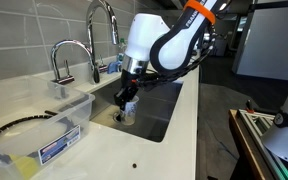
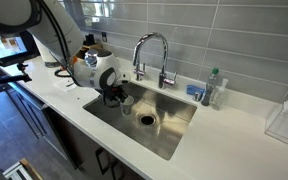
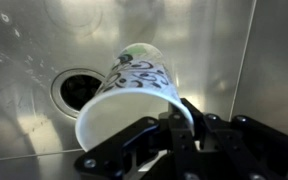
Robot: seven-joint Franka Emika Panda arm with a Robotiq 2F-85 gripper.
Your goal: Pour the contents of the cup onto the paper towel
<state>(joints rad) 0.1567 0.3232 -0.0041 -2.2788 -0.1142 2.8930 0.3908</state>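
Next, my gripper moves down toward the bottom of the sink beside the drain and releases the cup's rim, as the cup still hangs above it.
The cup (image 3: 134, 95) is a pale paper cup with a dark printed pattern. In the wrist view it fills the centre, seen from its open rim side, over the steel sink near the drain (image 3: 76, 90). My gripper (image 3: 179, 125) is shut on the cup's rim, one finger inside and one outside. In both exterior views the gripper (image 1: 129, 98) (image 2: 117, 95) hangs inside the sink with the cup (image 1: 125, 112) (image 2: 126, 99) at its tip. A paper towel shows in the second exterior view, flat on the counter left of the sink.
The steel sink (image 2: 169, 125) is set in a white counter (image 1: 154, 155). Faucets (image 1: 102, 30) (image 2: 149, 50) stand behind it. A clear plastic bin with a blue label (image 1: 44, 130) sits on the counter. A soap bottle (image 2: 216, 88) stands by the sink.
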